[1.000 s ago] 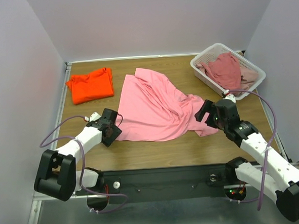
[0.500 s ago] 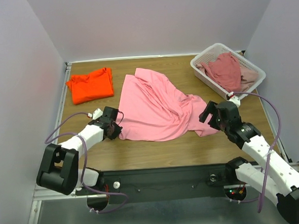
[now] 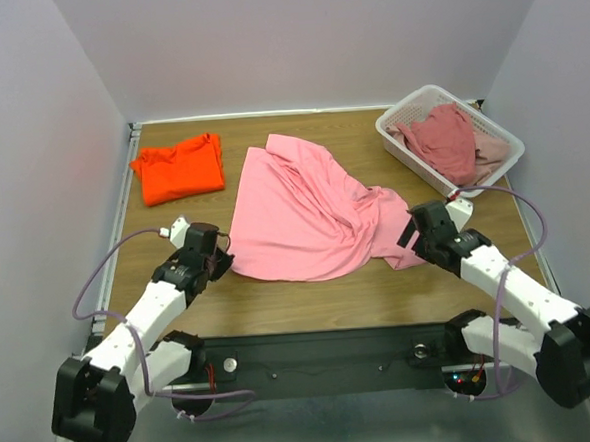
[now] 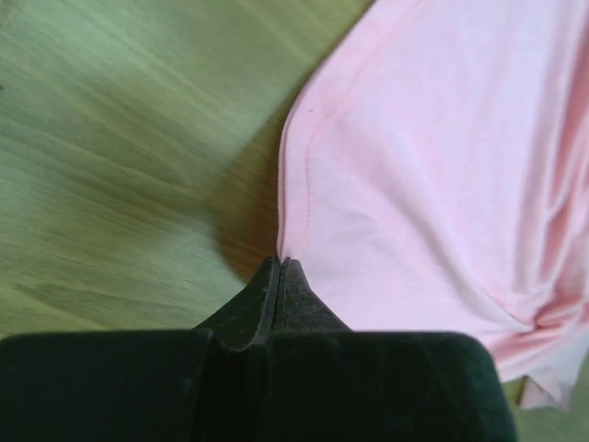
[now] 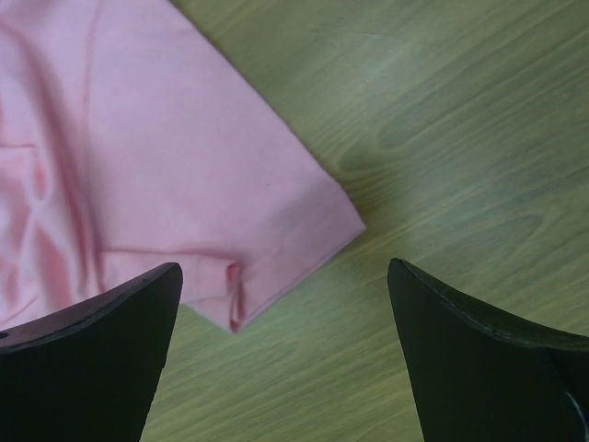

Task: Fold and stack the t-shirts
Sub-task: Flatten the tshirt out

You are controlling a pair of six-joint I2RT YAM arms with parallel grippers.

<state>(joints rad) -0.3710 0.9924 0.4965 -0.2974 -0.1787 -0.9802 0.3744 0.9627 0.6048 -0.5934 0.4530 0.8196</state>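
The pink t-shirt's pointed corner (image 3: 415, 260) (image 5: 337, 225) lies between my right gripper's spread fingers, still free, so I should next lower the gripper onto it and close there.
A light pink t-shirt (image 3: 304, 210) lies spread and rumpled across the middle of the table. My left gripper (image 3: 220, 264) sits at its near left corner, shut on the hem; in the left wrist view the pink t-shirt's edge (image 4: 293, 198) runs straight into the closed tips of the left gripper (image 4: 280, 261). My right gripper (image 3: 410, 230) hovers open over the shirt's near right corner. In the right wrist view that corner of the pink t-shirt (image 5: 230, 221) lies between the spread fingers of the right gripper (image 5: 285, 276), untouched. A folded orange t-shirt (image 3: 180, 168) rests at the back left.
A white slatted basket (image 3: 401, 144) stands at the back right with dusty rose and pale pink shirts (image 3: 448, 139) heaped in it. Grey walls enclose the table on three sides. Bare wood (image 3: 310, 300) runs between the pink shirt and the near edge.
The left gripper has closed on the pink shirt's near left corner and lifted it slightly. The right gripper has come down closer to the shirt's right corner, still open.
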